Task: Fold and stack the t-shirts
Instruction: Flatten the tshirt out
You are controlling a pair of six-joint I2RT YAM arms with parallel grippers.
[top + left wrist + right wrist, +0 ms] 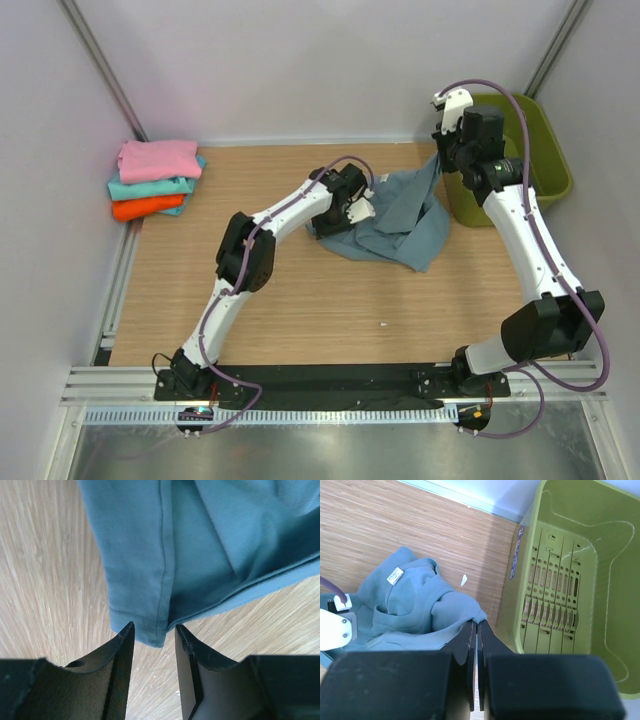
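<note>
The robot should next lift the crumpled t-shirt in its right gripper to open it, then lower it down and back onto the bare wood near the basket and let go.
A slate blue-grey t-shirt (400,225) lies crumpled on the wooden table, right of centre. My right gripper (476,624) is shut on a pinch of its edge, beside the basket, and one end of the cloth is drawn up toward it (440,160). The shirt's white neck label (395,575) faces up. My left gripper (154,630) is open at the shirt's left side (365,210). A stitched hem corner of the t-shirt (165,545) hangs between its fingertips, which do not press on it. Folded pink (158,158), teal (150,187) and orange (145,207) t-shirts are stacked at the far left.
An olive-green plastic basket (545,150) stands at the back right, right next to my right gripper; its slotted inside wall (555,580) shows nothing in it. White walls close the table at the back and sides. A small white scrap (464,580) lies on the wood.
</note>
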